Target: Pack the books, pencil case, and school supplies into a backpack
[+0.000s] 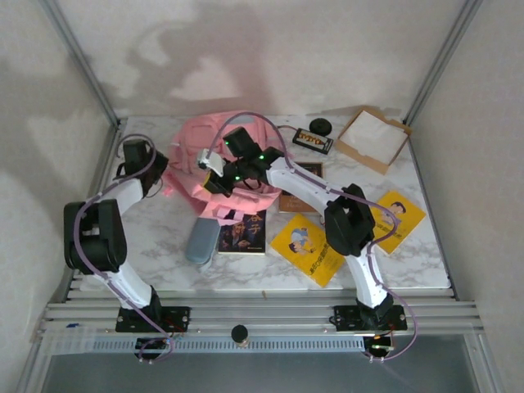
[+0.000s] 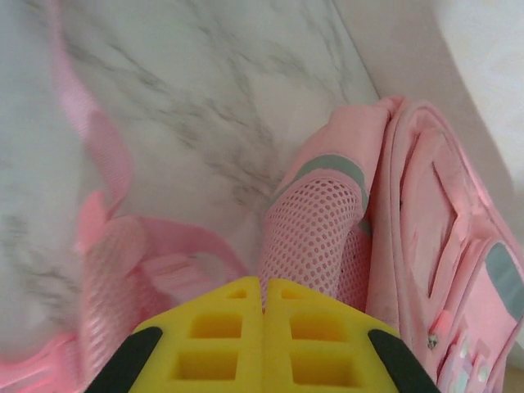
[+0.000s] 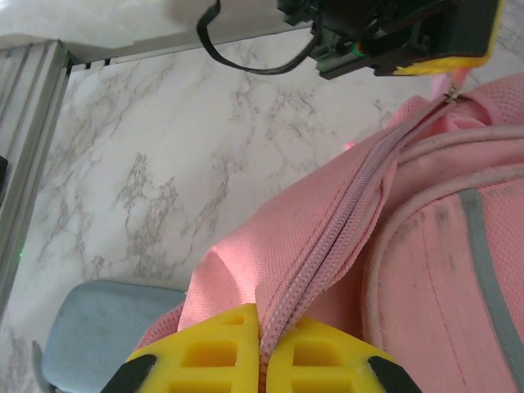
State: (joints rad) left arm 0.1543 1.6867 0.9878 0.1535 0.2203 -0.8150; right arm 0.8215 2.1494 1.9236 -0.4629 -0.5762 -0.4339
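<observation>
I will next draw the pink zipper pull in my left gripper's fingers back from my right gripper's hold on the backpack's zipper edge, then release it.
The pink backpack (image 1: 201, 147) lies at the back middle of the table, its zipper (image 3: 360, 205) open along the part in view. My right gripper (image 3: 260, 315) is shut on the zipper edge of the backpack (image 3: 426, 270); from above, this gripper (image 1: 214, 178) sits over the bag. My left gripper (image 2: 264, 282) is shut on the pink zipper pull (image 2: 315, 221) at the bag's left side (image 1: 161, 173). The grey-blue pencil case (image 1: 201, 239) lies in front of the bag beside a dark blue book (image 1: 243, 233). A brown book (image 1: 299, 196) and two yellow books (image 1: 309, 246) (image 1: 399, 217) lie to the right.
A cardboard tray with a white inside (image 1: 372, 137) stands at the back right. A black item with orange marks (image 1: 313, 141) and a black round object (image 1: 319, 125) lie beside it. Pink straps (image 2: 90, 164) trail over the marble. Frame posts and walls close in the table.
</observation>
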